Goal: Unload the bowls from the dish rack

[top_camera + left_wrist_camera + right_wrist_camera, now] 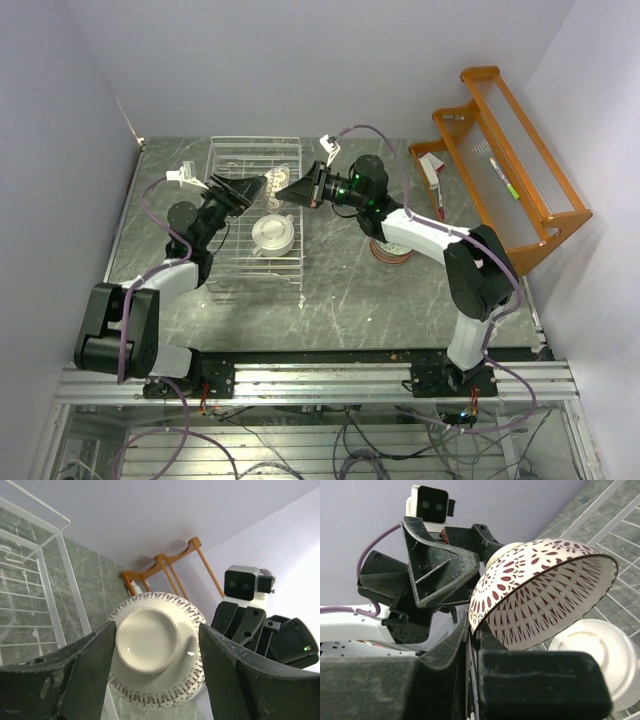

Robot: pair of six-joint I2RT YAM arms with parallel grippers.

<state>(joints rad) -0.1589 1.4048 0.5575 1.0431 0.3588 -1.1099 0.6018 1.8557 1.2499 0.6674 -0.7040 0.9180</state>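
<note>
The stack of bowls sits below the right gripper and to its right in the top view, so the robot will bring that gripper across and down onto the stack next.
A white bowl with a dark red pattern [277,185] hangs over the white wire dish rack [256,139], between both grippers. My right gripper [475,630] is shut on its rim [540,590], holding it tilted with the foot toward the left arm. My left gripper [157,630] is open, its fingers on either side of the bowl's foot [150,640] without squeezing it. A cream bowl with a small handle [272,235] lies upside down in the rack below, and it also shows in the right wrist view [592,655].
A stack of bowls [390,250] with a reddish-brown one sits on the dark marble table under the right arm. The orange wooden shelf rack [510,160] stands at the back right. Purple walls close in the left and back sides.
</note>
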